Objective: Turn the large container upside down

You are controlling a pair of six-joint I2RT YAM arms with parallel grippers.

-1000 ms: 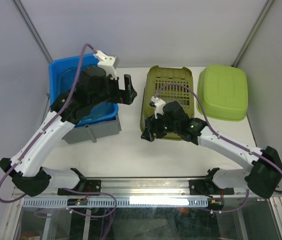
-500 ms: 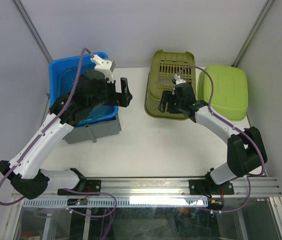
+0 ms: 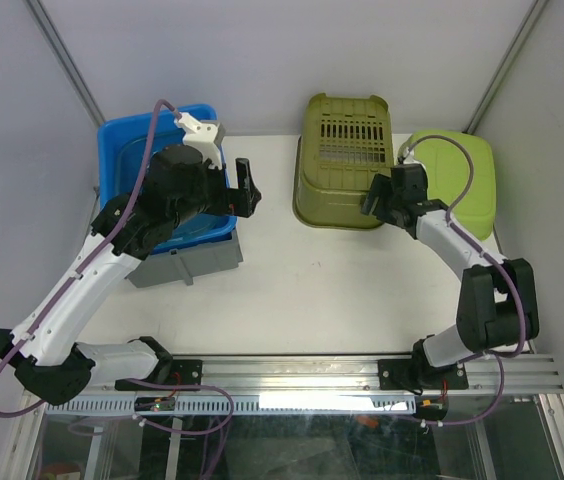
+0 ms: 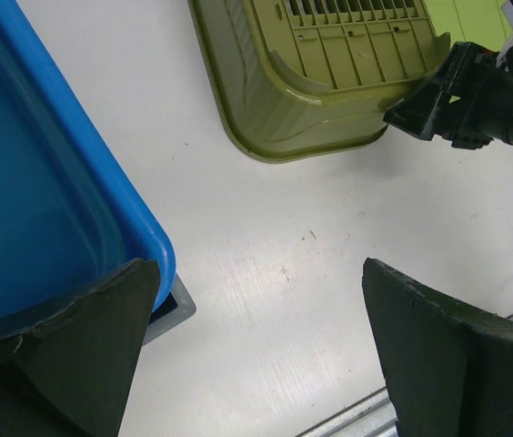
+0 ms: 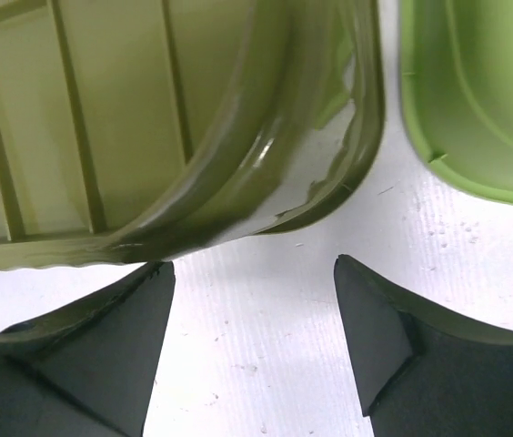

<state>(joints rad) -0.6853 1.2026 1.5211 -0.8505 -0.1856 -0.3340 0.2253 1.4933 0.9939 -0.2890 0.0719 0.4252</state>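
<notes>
The left gripper moves over to its left in the top view next and lowers its open fingers astride the rim of the clear container inside the blue bin, which lies below.
The large olive slotted container [image 3: 342, 160] lies upside down at the back centre of the table, slotted base up and rim on the surface. It also shows in the left wrist view [image 4: 329, 82] and the right wrist view [image 5: 147, 118]. My right gripper [image 3: 375, 200] is open and empty just off the container's front right corner, jaws [image 5: 252, 273] spread over bare table, not touching the rim. My left gripper [image 3: 245, 185] is open and empty, hovering [image 4: 258, 269] between the blue bin and the olive container.
A blue bin [image 3: 162, 170] sits on a grey box [image 3: 187, 262] at the back left. A light green container [image 3: 452, 180], bottom up, lies right of the olive one, close to my right gripper. The enclosure's walls stand close behind.
The olive container has moved backward and now rests upside down farther back. My right gripper has let go of its front rim and moved to its right front corner. The left gripper barely shifted.
</notes>
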